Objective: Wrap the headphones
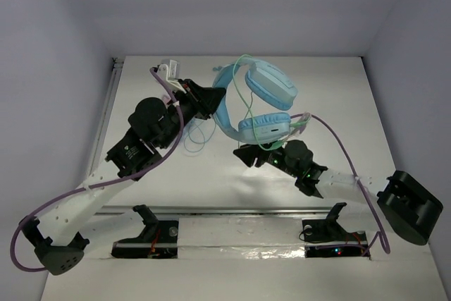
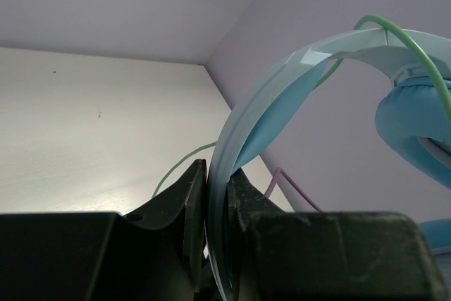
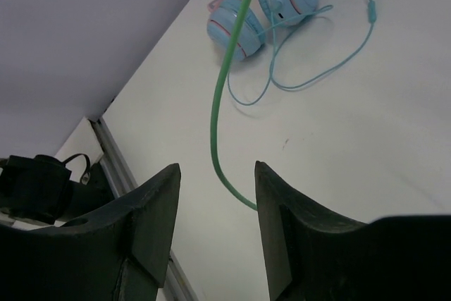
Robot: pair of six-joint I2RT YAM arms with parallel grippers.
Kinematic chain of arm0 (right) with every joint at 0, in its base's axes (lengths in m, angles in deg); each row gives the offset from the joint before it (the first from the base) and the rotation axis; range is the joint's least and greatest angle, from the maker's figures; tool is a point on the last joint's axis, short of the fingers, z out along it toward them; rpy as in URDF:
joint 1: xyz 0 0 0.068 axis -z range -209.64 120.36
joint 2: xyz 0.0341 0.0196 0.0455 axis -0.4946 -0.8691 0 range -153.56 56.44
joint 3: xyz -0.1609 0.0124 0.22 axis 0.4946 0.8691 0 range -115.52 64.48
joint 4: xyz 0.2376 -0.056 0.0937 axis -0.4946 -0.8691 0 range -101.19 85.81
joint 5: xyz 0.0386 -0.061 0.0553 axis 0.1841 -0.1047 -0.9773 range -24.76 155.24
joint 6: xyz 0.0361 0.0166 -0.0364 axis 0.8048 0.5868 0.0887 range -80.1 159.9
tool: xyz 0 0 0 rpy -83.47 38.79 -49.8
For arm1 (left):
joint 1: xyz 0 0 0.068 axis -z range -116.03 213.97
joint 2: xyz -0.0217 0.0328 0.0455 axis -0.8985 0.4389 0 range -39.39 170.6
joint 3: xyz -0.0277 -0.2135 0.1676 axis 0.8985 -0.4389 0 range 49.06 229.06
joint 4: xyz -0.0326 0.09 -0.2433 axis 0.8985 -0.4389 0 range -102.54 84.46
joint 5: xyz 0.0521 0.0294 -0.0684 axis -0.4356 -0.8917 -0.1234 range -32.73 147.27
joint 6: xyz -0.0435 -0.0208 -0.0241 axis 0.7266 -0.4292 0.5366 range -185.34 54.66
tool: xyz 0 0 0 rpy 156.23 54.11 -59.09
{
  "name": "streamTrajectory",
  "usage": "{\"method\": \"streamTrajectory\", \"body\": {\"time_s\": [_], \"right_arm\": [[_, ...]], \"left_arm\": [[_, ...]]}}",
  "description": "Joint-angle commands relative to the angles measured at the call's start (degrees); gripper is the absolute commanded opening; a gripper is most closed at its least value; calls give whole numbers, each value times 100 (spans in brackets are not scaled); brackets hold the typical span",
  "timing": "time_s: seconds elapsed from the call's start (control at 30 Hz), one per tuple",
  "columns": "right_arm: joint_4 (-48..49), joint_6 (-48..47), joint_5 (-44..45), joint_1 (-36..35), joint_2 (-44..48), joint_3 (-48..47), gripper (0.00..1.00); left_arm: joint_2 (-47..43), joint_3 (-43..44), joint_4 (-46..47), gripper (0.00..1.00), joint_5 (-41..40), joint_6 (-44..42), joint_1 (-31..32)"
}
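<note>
Since the pale-green cable runs between the open fingers, I need to ease my right gripper slightly toward the right in its wrist view and close on that part of the cable.
The light-blue headphones (image 1: 271,84) are held off the table at the back centre, with one cup above the other (image 1: 264,126). My left gripper (image 1: 210,98) is shut on their blue headband (image 1: 224,107); in the left wrist view the jaws (image 2: 217,170) clamp the band (image 2: 261,103), and a cup (image 2: 416,125) shows at the right. The thin pale-green cable (image 1: 246,100) loops over the cups and hangs down. My right gripper (image 1: 244,154) is open just below the lower cup. In the right wrist view the cable (image 3: 224,103) runs between the open fingers (image 3: 215,167), touching the right one.
Smaller pink-banded headphones with blue cups (image 3: 264,5) and a teal cable (image 3: 317,75) lie on the table beyond the right gripper; their cable loop (image 1: 194,140) shows beside the left arm. A metal rail (image 1: 106,114) runs along the table's left edge. My right arm's black elbow is at the right.
</note>
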Motion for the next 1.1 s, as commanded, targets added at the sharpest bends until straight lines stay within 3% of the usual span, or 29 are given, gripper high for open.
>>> {"method": "streamTrajectory", "body": {"time_s": [0.0, 0.13, 0.33, 0.43, 0.47, 0.57, 0.67, 0.9, 1.07], "right_arm": [[652, 45, 365, 42, -29, 53, 53], [564, -25, 840, 42, -20, 61, 55], [678, -210, 403, 94, -766, -404, 55], [1054, -35, 129, 94, -1057, -405, 44], [1100, 53, 93, 94, -1101, -387, 31], [1179, 290, -293, 94, -1172, -334, 9], [952, 422, -373, -72, -1049, -273, 0], [-348, 563, 84, -933, -285, -106, 0], [-1745, 748, 690, -1593, 786, -158, 0]], "left_arm": [[-108, 494, 671, 0, -1, 308, 19], [-108, 495, 671, 0, 61, 299, 19], [-21, 503, 689, 0, 158, 343, 19], [-3, 609, 548, 0, -9, 256, 19], [23, 635, 478, 0, -71, 229, 19], [111, 723, 372, 0, -422, 115, 19], [295, 767, 310, 0, -957, -34, 19], [568, 626, 530, 0, -2713, -420, -86], [849, 662, 521, 0, -3182, -694, -288]]}}
